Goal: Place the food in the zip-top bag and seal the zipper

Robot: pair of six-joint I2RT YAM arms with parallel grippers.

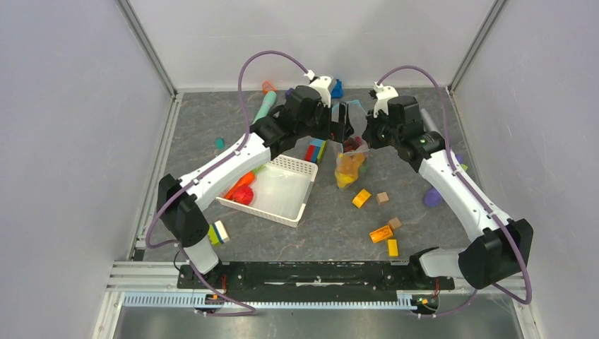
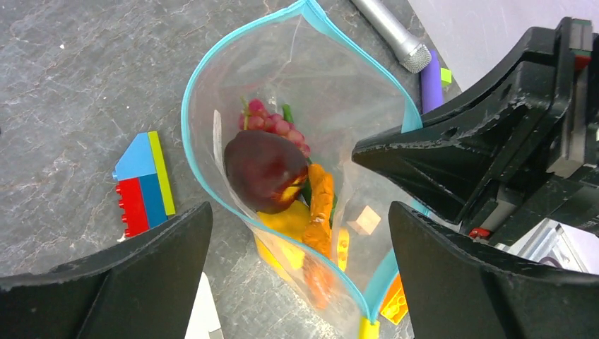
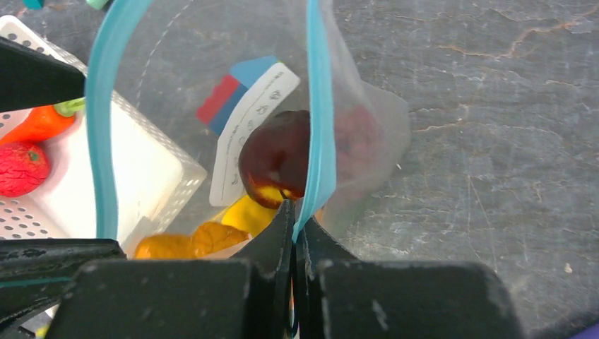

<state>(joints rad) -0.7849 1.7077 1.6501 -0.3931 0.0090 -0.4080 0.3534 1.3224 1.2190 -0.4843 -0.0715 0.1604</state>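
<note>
The still unbagged red food [image 1: 243, 195] is in the basket below my left gripper, leftward in the top view, so I must move back and down around it next.
The clear zip-top bag [image 1: 351, 168] hangs mouth-up at the table's middle, its light-blue zipper [image 2: 185, 120] gaping open. Inside lie food pieces: a dark maroon fruit [image 2: 265, 169], purple grapes [image 2: 272, 126], an orange carrot [image 2: 319, 205] and a yellow piece [image 2: 289, 222]. My right gripper [image 3: 297, 226] is shut on the zipper strip [image 3: 319, 106] at one side of the mouth. My left gripper [image 2: 300, 282] is open, its fingers [image 2: 127, 282] standing wide on either side of the bag's mouth without touching it. More food, red [image 3: 21, 168] and orange [image 3: 39, 123], lies in the basket.
A white mesh basket [image 1: 282, 194] sits left of the bag. Loose yellow, orange and wooden blocks [image 1: 362, 198] lie in front of it. Stacked building blocks [image 2: 141, 183], a silver microphone toy [image 2: 395, 35], a teal marker toy [image 1: 265, 107] and a purple piece [image 1: 433, 198] lie around.
</note>
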